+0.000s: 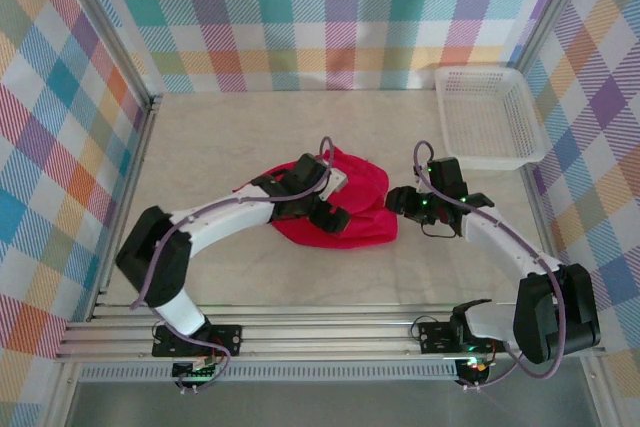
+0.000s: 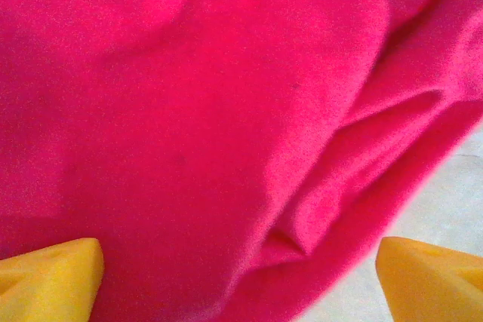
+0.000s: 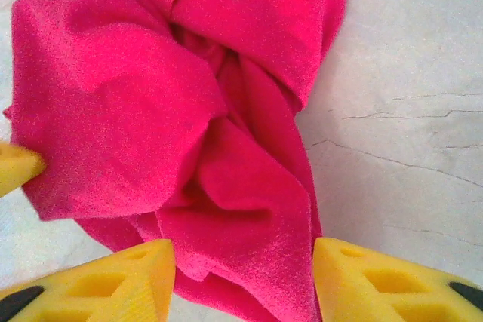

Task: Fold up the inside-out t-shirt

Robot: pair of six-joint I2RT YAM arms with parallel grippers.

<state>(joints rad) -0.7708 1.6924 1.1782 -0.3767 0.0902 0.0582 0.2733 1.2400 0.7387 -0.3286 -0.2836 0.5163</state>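
The smooth flap's loose edge [image 2: 243, 275] lies between the open fingers, atop the other folds, so my left gripper comes down onto that edge next and closes there.
The red t-shirt [image 1: 350, 209] lies crumpled in a heap in the middle of the table. My left gripper [image 1: 322, 202] hangs over the heap's middle, open, its yellow fingertips [image 2: 53, 277] wide apart above smooth red cloth [image 2: 196, 111]. My right gripper [image 1: 398, 201] is at the heap's right edge, open, with a bunched fold of the shirt [image 3: 249, 209] lying between its yellow fingers [image 3: 377, 280] but not pinched. The neck tag is hidden.
A white mesh basket [image 1: 490, 115] stands at the back right corner. Checked cloth walls enclose the table on three sides. Bare pale tabletop [image 1: 220, 137] lies behind and in front of the shirt.
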